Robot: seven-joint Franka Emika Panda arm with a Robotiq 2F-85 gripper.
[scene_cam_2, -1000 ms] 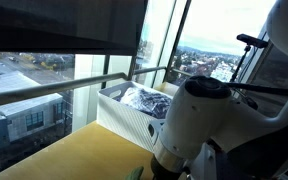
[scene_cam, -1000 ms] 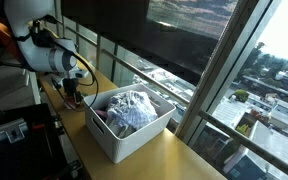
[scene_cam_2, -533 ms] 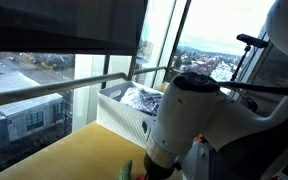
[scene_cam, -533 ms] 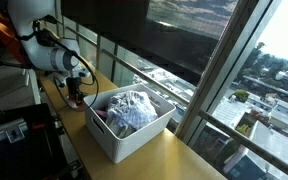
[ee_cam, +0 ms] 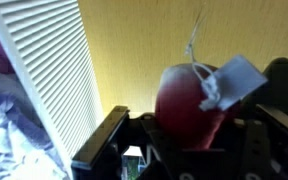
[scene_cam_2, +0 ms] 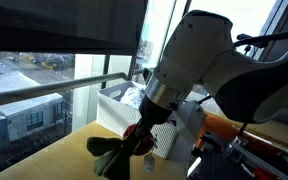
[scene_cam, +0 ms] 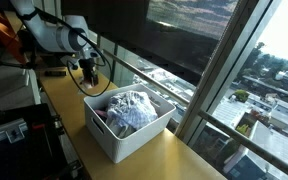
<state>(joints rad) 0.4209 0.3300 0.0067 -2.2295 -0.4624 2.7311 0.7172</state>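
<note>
Next, my gripper rises with the toy, passes over the basket's slatted side and lowers into the basket [scene_cam: 114, 140] beside the cloth to release it, since the toy hangs outside.
My gripper [ee_cam: 192, 120] is shut on a red soft toy [ee_cam: 184, 100] with a white tag [ee_cam: 229, 80] and green leaves [scene_cam_2: 108, 160]. The toy [scene_cam_2: 137, 137] hangs in the gripper [scene_cam_2: 144, 128] above the yellow wooden table [scene_cam_2: 54, 160], just beside the white slatted basket [scene_cam_2: 124, 118]. In an exterior view the gripper [scene_cam: 87, 72] is raised near the basket's [scene_cam: 114, 140] far corner. A crumpled grey-white cloth [scene_cam: 130, 108] fills the basket. In the wrist view the basket's slatted wall [ee_cam: 54, 70] runs along the left.
Window glass and a railing [scene_cam: 144, 75] border the table [scene_cam: 169, 160] along its far side. A dark blind [scene_cam_2: 54, 25] hangs above. Black equipment and cables [scene_cam: 9, 125] stand at the table's other edge, by the robot base.
The jaws closed on the red toy and the arm lifted it off the table, moving up and towards the window beside the basket.
</note>
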